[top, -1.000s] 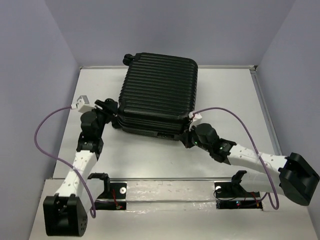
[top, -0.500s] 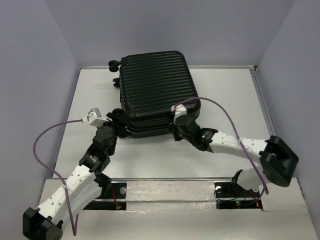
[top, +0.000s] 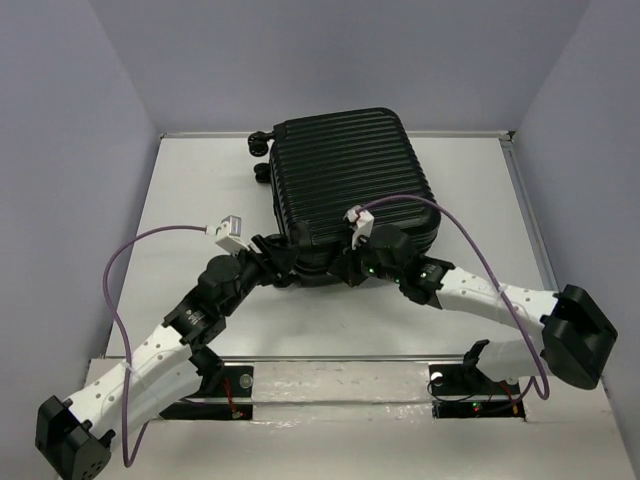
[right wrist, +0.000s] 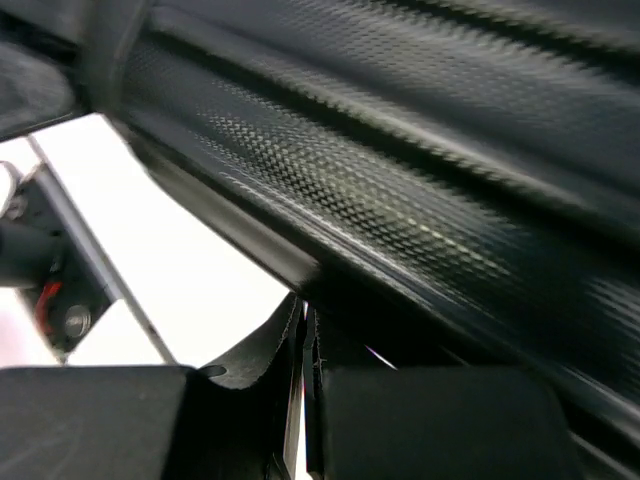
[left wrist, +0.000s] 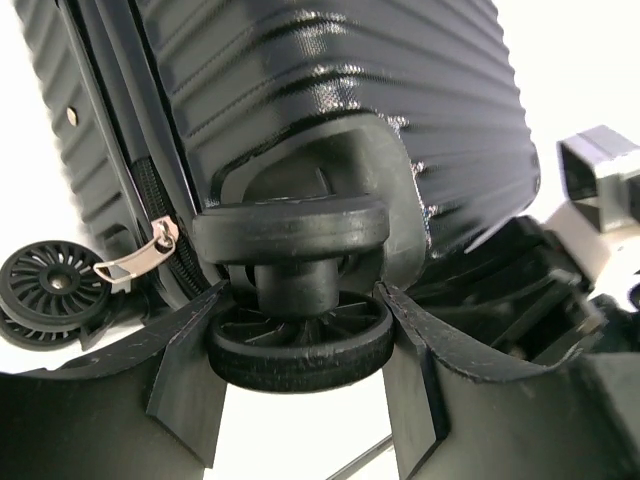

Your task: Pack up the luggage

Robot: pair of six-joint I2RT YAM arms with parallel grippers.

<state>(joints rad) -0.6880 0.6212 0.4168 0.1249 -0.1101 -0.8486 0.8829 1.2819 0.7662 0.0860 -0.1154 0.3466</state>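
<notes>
The left gripper should next stay steady at the suitcase's near corner and spread its fingers to free the black caster wheel, because the wheel sits between the fingers.
The luggage (top: 350, 180), a closed black ribbed hard-shell suitcase, lies flat on the white table, its wheels (top: 262, 145) at the far left. My left gripper (top: 278, 268) is at its near left corner. In the left wrist view (left wrist: 303, 300) the fingers (left wrist: 190, 370) press both sides of a small black wheel (left wrist: 300, 350); a silver zipper pull (left wrist: 135, 262) hangs beside it. My right gripper (top: 350, 272) is at the near edge. In the right wrist view (right wrist: 310, 315) it is shut, tucked under the textured shell (right wrist: 400, 200).
Grey walls enclose the table on three sides, with a raised rim (top: 520, 190) on the right. A metal rail (top: 340, 375) runs along the near edge by the arm bases. Purple cables (top: 120, 290) loop off both wrists. A second wheel (left wrist: 50, 290) shows at left.
The suitcase's near end has swung to the right and the case has turned. The left gripper has moved right with it and back toward the near edge, and the right gripper has moved slightly left.
</notes>
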